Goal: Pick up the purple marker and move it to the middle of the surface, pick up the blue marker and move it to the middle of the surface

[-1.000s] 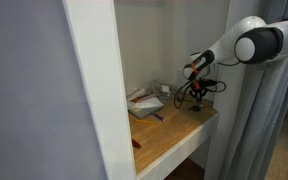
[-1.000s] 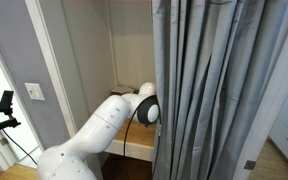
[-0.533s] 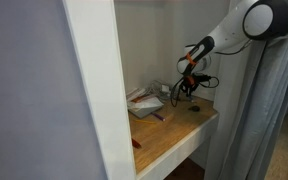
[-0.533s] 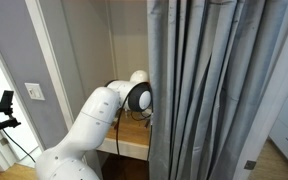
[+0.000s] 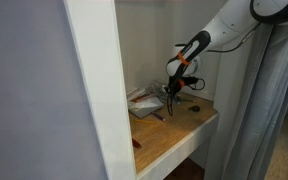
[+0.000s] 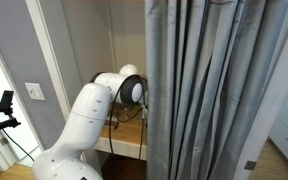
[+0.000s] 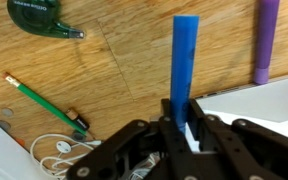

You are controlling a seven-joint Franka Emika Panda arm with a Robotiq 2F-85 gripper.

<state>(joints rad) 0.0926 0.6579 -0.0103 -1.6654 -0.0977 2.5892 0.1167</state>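
Observation:
The blue marker (image 7: 184, 50) goes right in the wrist view next, down to the bare board below my gripper by the purple marker, and gets released there.
In the wrist view my gripper (image 7: 182, 118) is shut on the blue marker (image 7: 184, 50), which sticks out ahead of the jaws over the light tan wooden board (image 7: 114, 70). The purple marker (image 7: 267, 40) lies on the board at the upper right, beside the edge of a flat silver-grey object (image 7: 254, 100). In an exterior view the gripper (image 5: 171, 92) hangs well above the board (image 5: 189, 128) near the papers, and a thin dark stick (image 5: 156, 117), probably the purple marker, lies below it. The curtain hides the gripper in an exterior view (image 6: 184, 90).
A green pencil (image 7: 42, 104), a green tape dispenser (image 7: 44, 17) and a coiled white cable (image 7: 59, 152) lie on the board. White papers (image 5: 144, 101) sit at the back. A small red stick (image 5: 136, 142) lies near the front edge. Alcove walls close in on both sides.
The arm has swung across the board towards the papers, deeper into the alcove, with the gripper rising higher over the board.

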